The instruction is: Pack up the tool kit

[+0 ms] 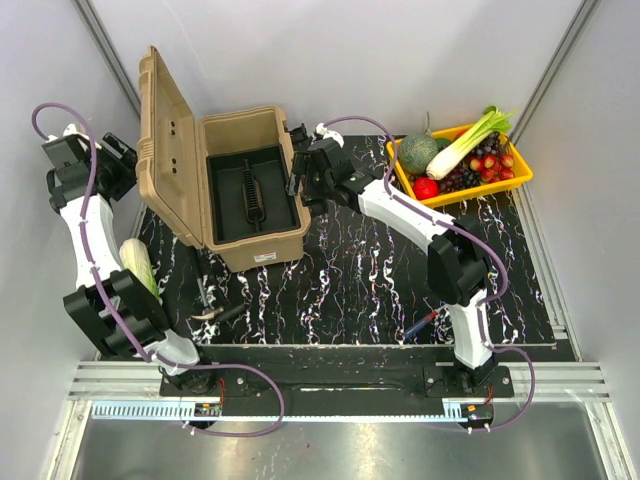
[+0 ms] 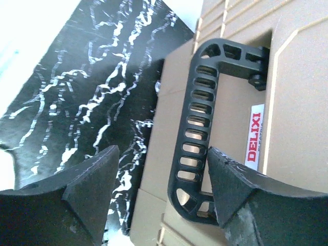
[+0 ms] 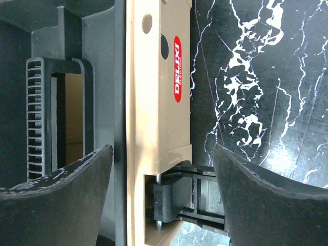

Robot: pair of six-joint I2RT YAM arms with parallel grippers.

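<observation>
The tan side of the toolbox stands between the right gripper's fingers, so the right gripper will rise next, then cross over the tray and go down onto its ribbed black handle (image 1: pixel 253 196) (image 3: pixel 39 119).
The tan toolbox (image 1: pixel 262 240) stands open on the mat, its ribbed lid (image 1: pixel 163 130) raised at the left. The black inner tray (image 1: pixel 250 190) sits inside. My left gripper (image 1: pixel 126 157) is open behind the lid; in the left wrist view its jaws (image 2: pixel 161 177) straddle the lid's black handle (image 2: pixel 192 128) without touching it. My right gripper (image 1: pixel 298 168) is open at the box's right wall; in the right wrist view (image 3: pixel 163 179) the tan wall (image 3: pixel 156 102) and a black latch (image 3: pixel 189 197) lie between its fingers. A screwdriver (image 1: pixel 205 290), pliers (image 1: pixel 215 313) and a red-blue tool (image 1: pixel 420 325) lie on the mat.
A yellow tray (image 1: pixel 522 172) of vegetables stands at the back right. A pale napa cabbage (image 1: pixel 140 265) lies by the left arm. The black marbled mat (image 1: pixel 370 270) covers the table. Grey walls close in on both sides.
</observation>
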